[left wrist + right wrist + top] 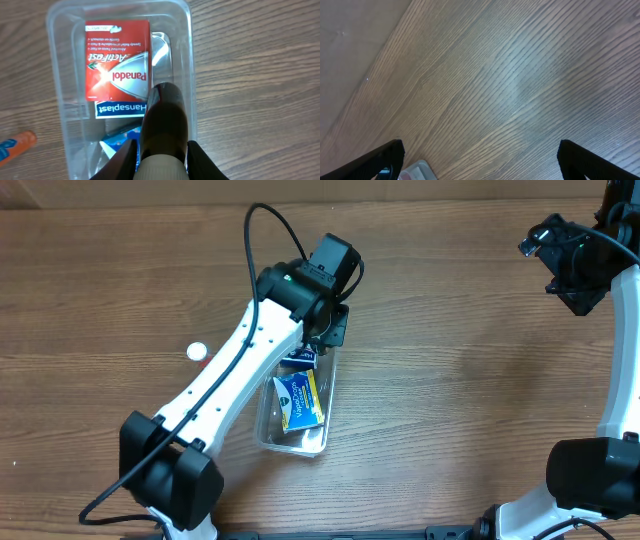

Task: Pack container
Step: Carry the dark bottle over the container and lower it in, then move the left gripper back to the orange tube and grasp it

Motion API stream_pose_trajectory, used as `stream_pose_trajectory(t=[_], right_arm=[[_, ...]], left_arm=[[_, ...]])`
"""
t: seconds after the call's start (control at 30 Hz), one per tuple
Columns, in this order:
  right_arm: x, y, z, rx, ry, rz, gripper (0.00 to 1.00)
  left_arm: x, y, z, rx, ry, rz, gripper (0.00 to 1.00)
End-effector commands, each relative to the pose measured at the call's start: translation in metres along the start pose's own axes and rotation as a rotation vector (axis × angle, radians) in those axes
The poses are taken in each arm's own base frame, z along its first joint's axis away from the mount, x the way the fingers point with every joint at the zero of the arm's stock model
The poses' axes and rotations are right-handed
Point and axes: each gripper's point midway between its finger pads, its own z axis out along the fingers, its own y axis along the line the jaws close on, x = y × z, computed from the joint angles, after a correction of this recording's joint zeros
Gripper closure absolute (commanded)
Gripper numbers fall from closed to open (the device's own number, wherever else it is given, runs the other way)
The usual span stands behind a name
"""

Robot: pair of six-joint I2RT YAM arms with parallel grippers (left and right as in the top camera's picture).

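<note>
I will next lower the dark bottle with my left gripper into the free strip between the Hansaplast box [120,108] and the container's side, then open the gripper.
The clear container [300,446] lies mid-table; in the left wrist view [188,65] it fills the middle and left, with bare table at the right. Inside lie a red Panadol box [117,60], a blue-and-white Hansaplast box [120,108] and a blue and yellow box [300,400]. My left gripper [161,146] is shut on a dark bottle [165,117] with a white ribbed cap, held over the container's right side, tip pointing in. In the overhead view the left gripper [335,330] sits over the container's far end. My right gripper [480,155] is open and empty, far off at the back right [572,275].
A small orange and blue tube [15,147] lies on the wood table left of the container; it shows as a white and red spot in the overhead view [197,352]. A corner of the container [417,171] shows in the right wrist view.
</note>
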Motion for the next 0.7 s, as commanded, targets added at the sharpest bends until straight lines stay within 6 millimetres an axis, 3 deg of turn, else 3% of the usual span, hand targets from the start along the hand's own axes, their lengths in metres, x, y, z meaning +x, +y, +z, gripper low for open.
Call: stream_pose_trajectory(t=[0.0,0.2,0.3,0.43,0.5,0.57,0.67], right_arm=[[-0.003,0.005,-0.008,-0.022,-0.021,-0.01,0.0],[-0.003,0.005,-0.008,-0.022,-0.022,-0.01,0.0],[-0.003,0.005,-0.008,-0.022,-0.022,-0.01,0.0],[-0.003,0.004,-0.008,-0.021,-0.022,-0.01,0.0],[-0.003,0.004,-0.008,-0.021,-0.022,-0.01,0.0],[-0.003,0.005,-0.008,-0.022,-0.022,-0.01,0.0],[-0.003,0.005,-0.008,-0.022,-0.021,-0.01,0.0]], left_arm=[[0.002,-0.005,0.017,-0.001,0.011,-0.033,0.77],[0.001,-0.008,0.047,0.018,-0.03,-0.089,0.69],[0.004,-0.007,0.052,0.015,-0.024,-0.101,0.66],[-0.001,-0.008,0.049,0.023,-0.039,-0.101,0.46],[-0.01,-0.016,0.037,0.066,-0.058,-0.052,0.28],[-0.021,-0.024,0.014,0.134,-0.066,0.01,0.24],[-0.036,-0.003,-0.041,0.116,-0.07,-0.031,0.24]])
